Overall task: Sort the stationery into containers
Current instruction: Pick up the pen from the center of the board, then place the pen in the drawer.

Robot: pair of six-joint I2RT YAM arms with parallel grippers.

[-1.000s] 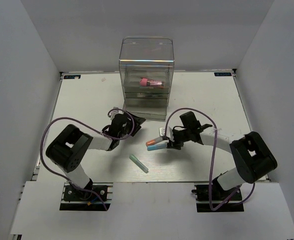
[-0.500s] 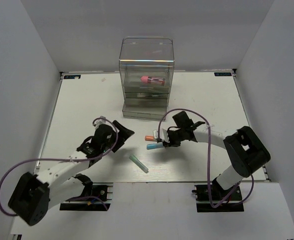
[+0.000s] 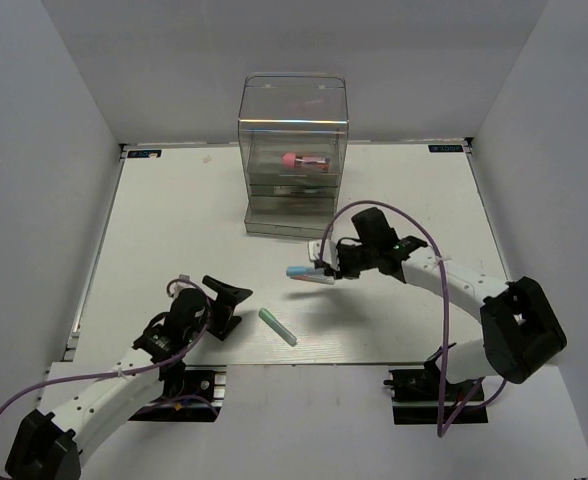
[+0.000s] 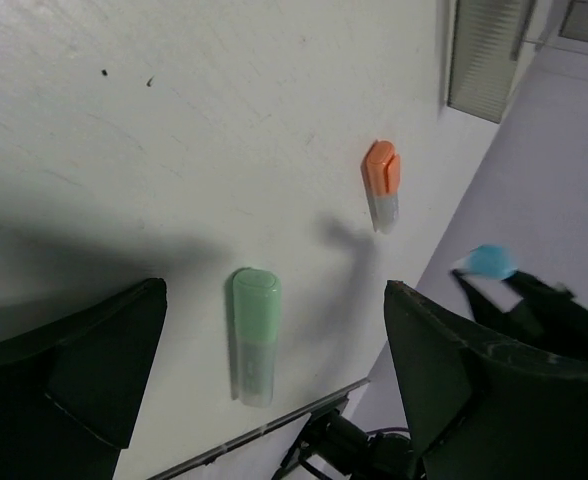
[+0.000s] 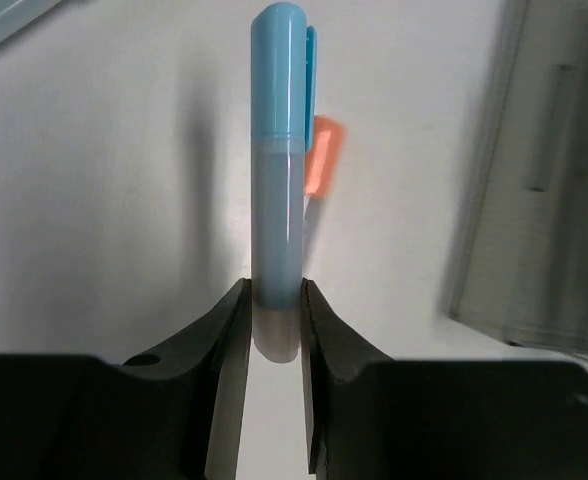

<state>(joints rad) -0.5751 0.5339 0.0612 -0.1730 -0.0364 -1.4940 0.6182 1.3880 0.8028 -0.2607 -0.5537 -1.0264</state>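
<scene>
My right gripper carries the light blue marker (image 3: pixel 301 271) outward over the drawer's tray next and releases it inside, since the organiser's lowest drawer (image 3: pixel 288 212) stands open outward of the gripper.
My right gripper (image 3: pixel 331 268) is shut on a light blue marker (image 3: pixel 301 271) and holds it above the table in front of the organiser (image 3: pixel 292 120). In the right wrist view the marker (image 5: pixel 279 150) stands between the fingers (image 5: pixel 219 340), with the orange-capped marker (image 5: pixel 322 160) on the table behind it. My left gripper (image 3: pixel 224 305) is open and empty at the near left. The teal-green marker (image 3: pixel 277 326) lies to its right. The left wrist view shows that green marker (image 4: pixel 254 330) between the open jaws and the orange-capped marker (image 4: pixel 382 180) beyond. A pink-red marker (image 3: pixel 302 161) lies inside the organiser.
The organiser's lowest drawer (image 3: pixel 289 222) stands a little out at the front. It also shows as a grey wall in the right wrist view (image 5: pixel 544 200) and far off in the left wrist view (image 4: pixel 484 60). The enclosure walls stand close on both sides.
My right gripper has lifted the light blue marker off the table, leaving the orange-capped marker there. My left arm has drawn back from near the organiser to the near left.
</scene>
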